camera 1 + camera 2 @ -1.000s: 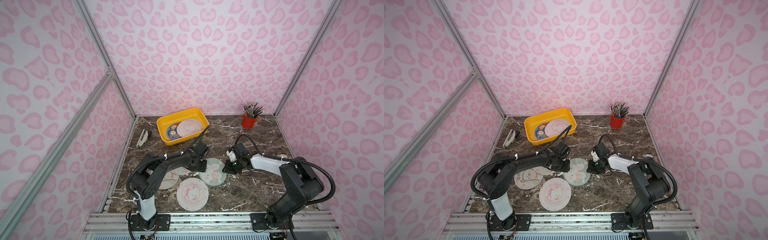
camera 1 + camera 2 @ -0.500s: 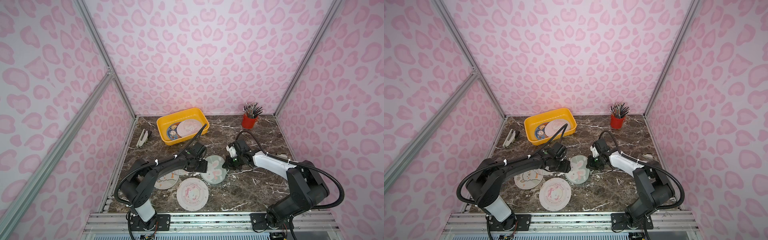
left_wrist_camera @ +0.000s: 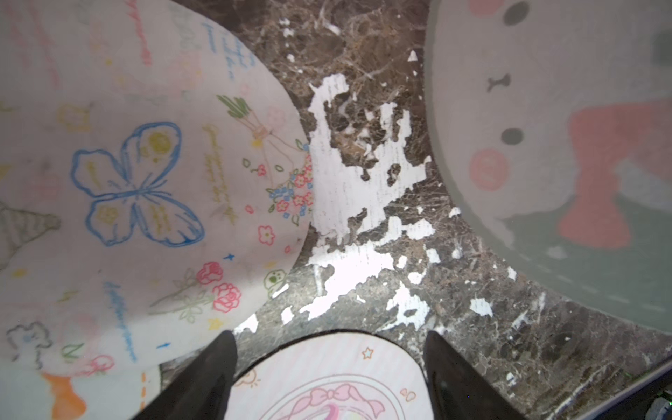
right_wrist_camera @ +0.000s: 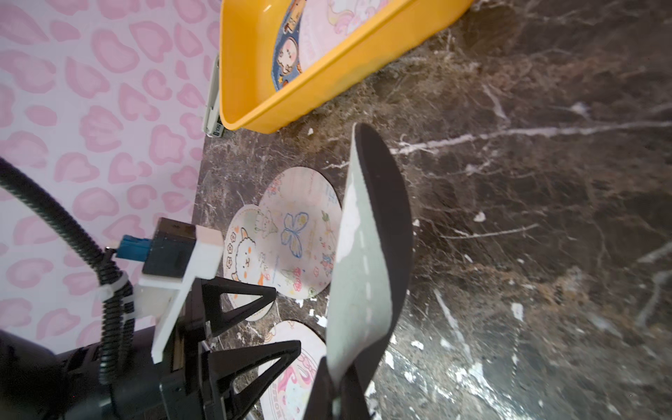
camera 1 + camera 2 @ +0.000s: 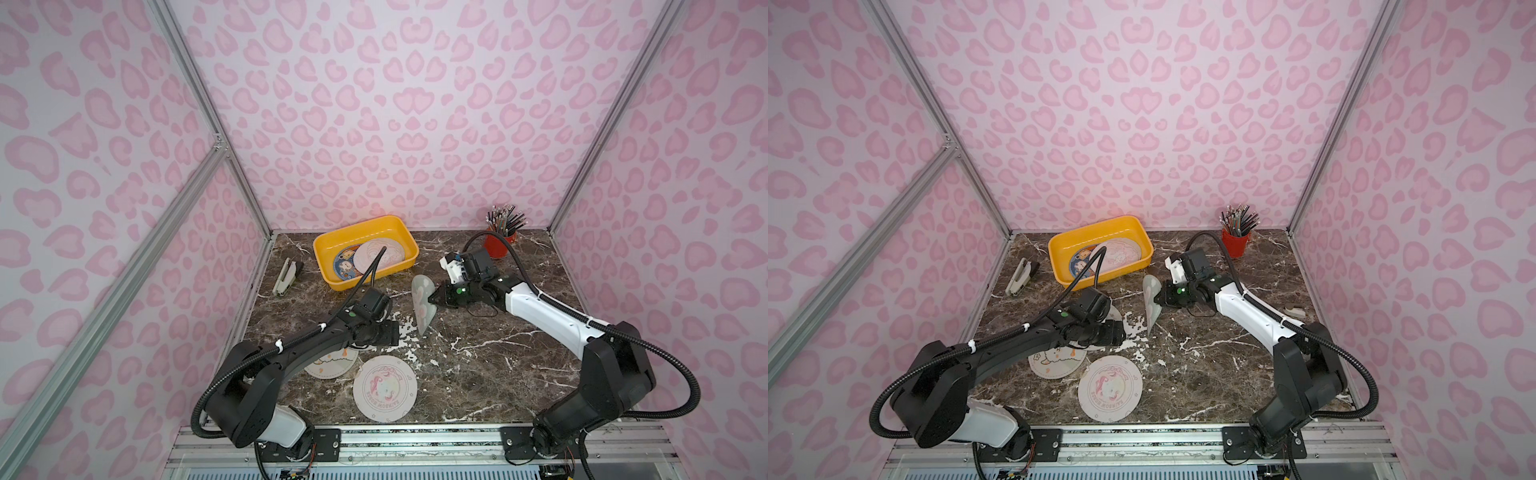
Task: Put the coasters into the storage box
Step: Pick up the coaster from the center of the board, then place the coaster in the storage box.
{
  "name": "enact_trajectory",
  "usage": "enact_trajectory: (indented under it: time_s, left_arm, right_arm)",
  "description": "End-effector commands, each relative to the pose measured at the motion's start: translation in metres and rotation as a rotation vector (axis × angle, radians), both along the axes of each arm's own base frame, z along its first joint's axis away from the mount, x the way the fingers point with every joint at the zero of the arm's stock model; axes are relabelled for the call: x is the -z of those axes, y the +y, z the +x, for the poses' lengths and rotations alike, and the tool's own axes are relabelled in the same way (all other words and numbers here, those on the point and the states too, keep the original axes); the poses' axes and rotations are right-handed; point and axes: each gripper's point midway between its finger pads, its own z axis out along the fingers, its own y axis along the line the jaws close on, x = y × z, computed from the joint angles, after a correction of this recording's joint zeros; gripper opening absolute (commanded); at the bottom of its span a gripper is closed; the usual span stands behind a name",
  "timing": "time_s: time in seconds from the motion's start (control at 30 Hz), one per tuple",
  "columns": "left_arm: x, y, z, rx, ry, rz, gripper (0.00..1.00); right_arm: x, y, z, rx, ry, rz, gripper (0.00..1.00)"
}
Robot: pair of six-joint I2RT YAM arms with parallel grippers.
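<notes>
The right gripper moves outward over the pale pink coaster (image 4: 334, 29) next and releases the grey-green rim there, since the yellow storage box lies outward of this gripper.
My right gripper (image 5: 434, 297) is shut on the rim of a grey-green coaster (image 5: 423, 305), which stands on edge just above the marble; the right wrist view shows the coaster (image 4: 363, 272) bent between the jaws. My left gripper (image 5: 395, 332) is open and holds nothing. It hovers over the pink unicorn coaster (image 3: 327, 378), beside the butterfly coaster (image 3: 145, 182). The unicorn coaster (image 5: 384, 386) and a sheep coaster (image 5: 330, 365) lie flat near the front. The yellow storage box (image 5: 365, 226) at the back holds a blue coaster (image 5: 345, 264) and a pale pink one (image 5: 380, 255).
A red pencil cup (image 5: 500, 245) stands at the back right. A grey stapler (image 5: 284, 276) lies by the left wall. A small grey object (image 5: 1293, 309) sits near the right wall. The left arm's cable arches over the box's front rim.
The grey-green coaster went from lying flat to standing on edge in my right gripper, which rose and moved back toward the box. My left gripper opened and came away from it.
</notes>
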Motion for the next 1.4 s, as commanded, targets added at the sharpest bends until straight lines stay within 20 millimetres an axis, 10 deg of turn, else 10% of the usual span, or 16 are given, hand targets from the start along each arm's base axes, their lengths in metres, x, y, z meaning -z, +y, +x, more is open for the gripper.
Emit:
enact_trajectory:
  time_s: [0.0,0.4,0.8,1.1,1.37]
  left_arm:
    - [-0.002,0.013,0.001,-0.023,-0.020,0.015,0.84]
    - [-0.005,0.043,-0.007,-0.082,-0.036,0.019,0.87]
    - [0.001,0.051,-0.009,-0.094,-0.020,0.027,0.88]
    - [0.005,0.055,-0.010,-0.100,-0.008,0.040,0.89]
    - [0.007,0.056,-0.009,-0.106,-0.001,0.044,0.89]
  right_arm:
    - [-0.017,0.013,0.014,-0.027,-0.059,0.047,0.00]
    - [-0.073,0.070,0.075,-0.115,-0.235,0.135,0.00]
    - [-0.078,0.133,0.144,-0.182,-0.316,0.242,0.00]
    - [-0.030,0.161,0.195,-0.168,-0.266,0.286,0.00]
    - [0.046,0.132,0.231,-0.012,-0.170,0.181,0.00]
